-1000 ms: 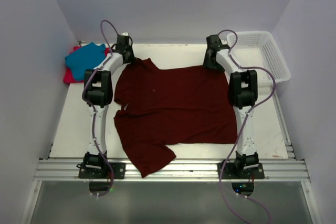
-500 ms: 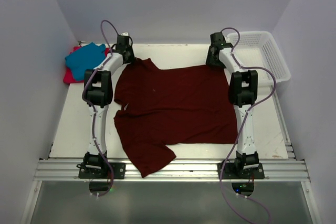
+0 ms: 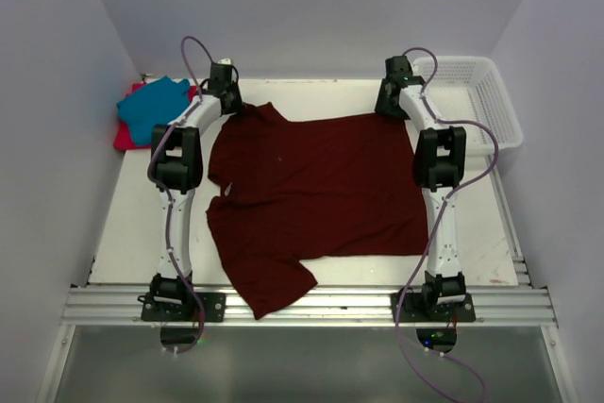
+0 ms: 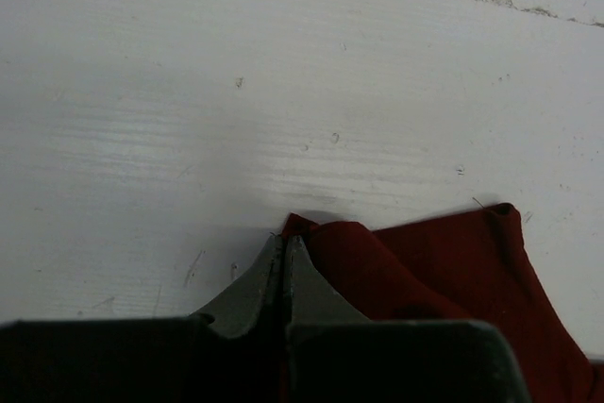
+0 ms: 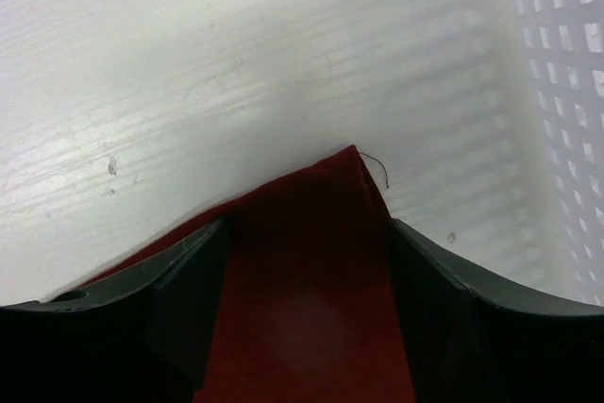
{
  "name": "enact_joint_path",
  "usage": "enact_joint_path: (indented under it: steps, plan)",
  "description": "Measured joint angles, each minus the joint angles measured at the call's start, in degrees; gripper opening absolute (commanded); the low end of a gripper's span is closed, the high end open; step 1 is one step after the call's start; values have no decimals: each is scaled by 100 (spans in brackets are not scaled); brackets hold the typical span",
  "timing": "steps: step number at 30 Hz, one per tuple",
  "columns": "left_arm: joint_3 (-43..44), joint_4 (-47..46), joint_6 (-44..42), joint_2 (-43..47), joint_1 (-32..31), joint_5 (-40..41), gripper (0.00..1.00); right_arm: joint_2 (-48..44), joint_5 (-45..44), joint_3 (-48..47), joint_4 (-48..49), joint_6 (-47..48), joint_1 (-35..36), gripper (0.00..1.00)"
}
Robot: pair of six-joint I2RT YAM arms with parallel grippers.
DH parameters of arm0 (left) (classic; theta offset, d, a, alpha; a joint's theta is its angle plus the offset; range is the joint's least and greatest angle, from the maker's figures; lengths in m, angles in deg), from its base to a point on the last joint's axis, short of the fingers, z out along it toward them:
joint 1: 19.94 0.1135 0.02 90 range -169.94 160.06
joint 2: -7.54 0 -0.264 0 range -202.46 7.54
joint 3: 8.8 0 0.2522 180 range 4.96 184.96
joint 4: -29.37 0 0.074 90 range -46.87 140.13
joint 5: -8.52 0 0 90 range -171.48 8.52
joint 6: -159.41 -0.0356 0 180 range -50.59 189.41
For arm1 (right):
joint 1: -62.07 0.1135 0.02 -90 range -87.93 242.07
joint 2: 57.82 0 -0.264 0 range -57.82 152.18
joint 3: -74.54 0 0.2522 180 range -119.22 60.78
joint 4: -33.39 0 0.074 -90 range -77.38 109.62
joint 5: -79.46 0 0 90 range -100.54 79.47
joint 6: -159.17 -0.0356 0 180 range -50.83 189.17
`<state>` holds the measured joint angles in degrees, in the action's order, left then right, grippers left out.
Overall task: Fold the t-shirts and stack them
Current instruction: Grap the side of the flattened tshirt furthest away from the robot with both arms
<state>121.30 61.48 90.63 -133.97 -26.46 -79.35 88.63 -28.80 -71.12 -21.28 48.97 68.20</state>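
Observation:
The tip of the t-shirt's corner is ahead of my right gripper's open fingers. I should move my right gripper slightly outward and toward the basket next and close it on the pointed maroon corner [image 3: 403,118] [image 5: 345,169].
The dark maroon t-shirt [image 3: 311,195] lies spread flat across the middle of the table, one sleeve hanging over the near edge. My left gripper [image 3: 229,106] is at its far left corner, and in the left wrist view the gripper [image 4: 283,241] is shut on a pinch of the maroon cloth [image 4: 425,271]. My right gripper [image 3: 391,104] is at the far right corner. Its jaws [image 5: 307,226] stand open on either side of the pointed maroon corner [image 5: 316,327], pressing on the cloth and dragging it. A teal blue t-shirt [image 3: 151,106] lies on a red-pink t-shirt [image 3: 125,136] at the far left.
A white mesh basket [image 3: 481,92] stands at the far right corner, its wall [image 5: 557,92] close beside my right gripper. Side walls enclose the table. The aluminium rail with both arm bases [image 3: 311,304] runs along the near edge.
My right gripper has shifted right and farther back, towards the basket, and the shirt's far right corner now lies a little further out. The left arm has not moved.

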Motion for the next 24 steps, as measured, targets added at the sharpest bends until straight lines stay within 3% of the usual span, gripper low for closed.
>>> enact_joint_path:
  steps: [10,16,24]
  plan:
    - [0,0,0,0,0,-24,0,0,-9,39,214,125,-63,72]
    - [0,2,0,0,0,-26,0,-219,-20,549,780,203,-68,73]
    - [0,2,0,0,0,-46,0,-155,-286,234,894,295,-98,74]
